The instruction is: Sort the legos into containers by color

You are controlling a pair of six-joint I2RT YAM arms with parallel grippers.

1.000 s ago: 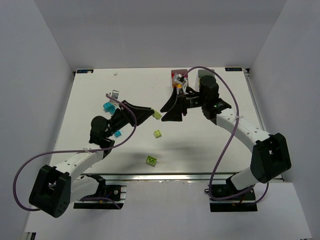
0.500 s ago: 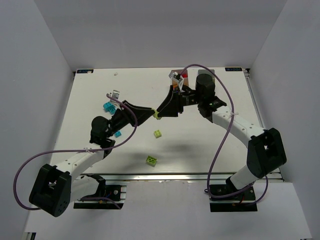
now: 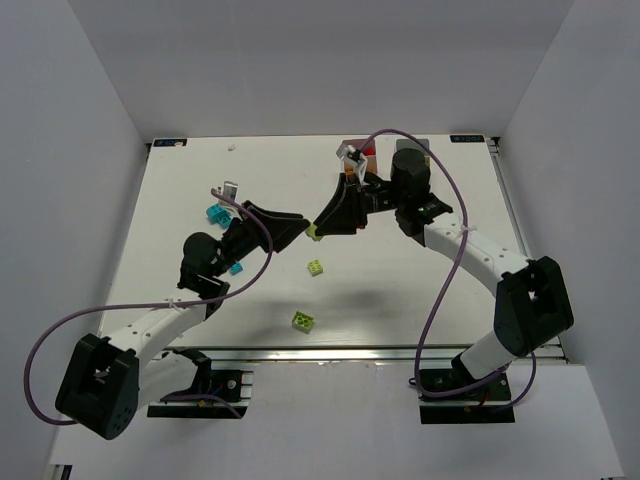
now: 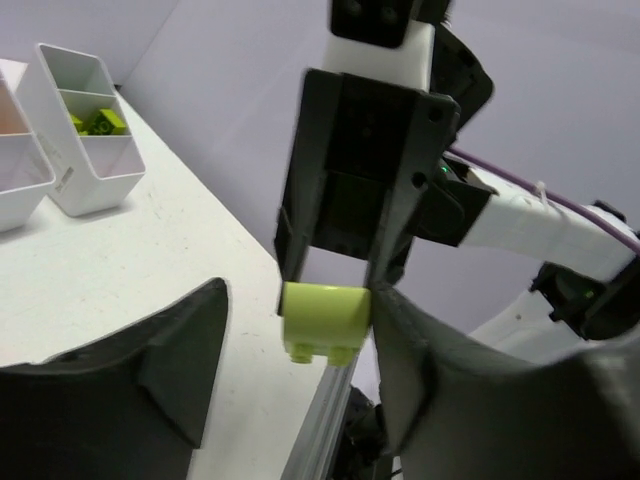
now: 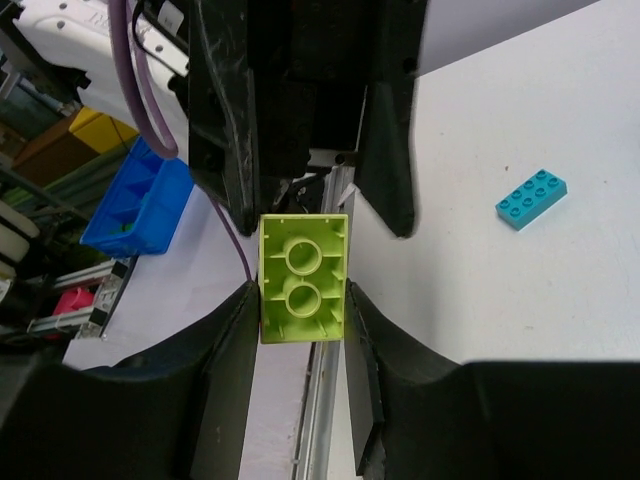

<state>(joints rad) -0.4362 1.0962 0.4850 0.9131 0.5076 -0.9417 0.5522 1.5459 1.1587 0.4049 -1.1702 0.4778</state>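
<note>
My right gripper needs to swing outward and to the right in the top view, then release its matching lime lego over the white container with green legos.
A lime lego (image 5: 303,278) hangs above the table's middle, and my right gripper (image 5: 300,312) is shut on its two long sides, hollow underside facing the wrist camera. In the left wrist view the same lime lego (image 4: 325,315) sits between the right arm's fingers (image 4: 300,200). My left gripper (image 4: 298,335) is open around it: the right finger touches the brick, the left stands apart. From above, both grippers meet at the lime lego (image 3: 313,232). Two white containers (image 4: 95,175) stand at the back, with green legos (image 4: 100,121) in one compartment.
Loose on the table are a lime lego (image 3: 316,267), a green lego (image 3: 302,320) and cyan legos (image 3: 215,213) beside the left arm. A cyan lego (image 5: 531,198) shows in the right wrist view. A blue bin (image 5: 135,205) sits beyond the table's edge.
The right arm swung left to the brick that the left gripper held, and its jaws closed on it. The left jaws have just opened off it.
</note>
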